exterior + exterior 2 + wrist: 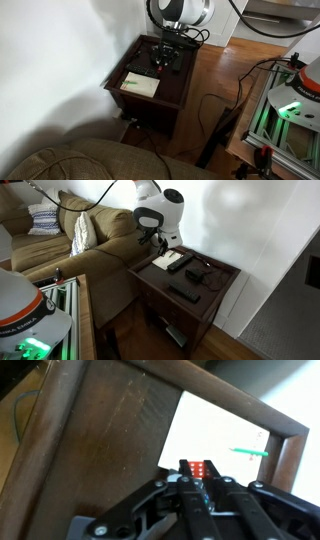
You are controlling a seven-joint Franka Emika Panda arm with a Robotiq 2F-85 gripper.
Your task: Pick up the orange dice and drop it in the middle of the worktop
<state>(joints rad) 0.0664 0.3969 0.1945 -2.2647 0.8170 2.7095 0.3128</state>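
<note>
The dice hangs by the paper sheet, so the robot's gripper next needs to move away from the sheet toward the wall, over the worktop by the black remote, to release.
In the wrist view my gripper [197, 473] is shut on the orange dice [197, 466], a small orange-red cube with white pips held between the two black fingertips. Below it lies the near edge of a pale paper sheet [215, 435] on the dark reddish-brown worktop [100, 440]. In both exterior views the gripper [165, 55] [160, 243] hangs over the worktop [180, 88] [225, 280]. The dice shows as a small red spot at the fingertips in the first, but is hard to make out in the second.
The paper sheet [140, 85] [172, 259] covers one corner of the top, with a thin green pen [250, 452] on it. Black remotes [184, 293] and cables [200, 277] lie on the top. A sofa [70, 250] stands beside the table. Equipment [290, 105] stands on the wooden floor.
</note>
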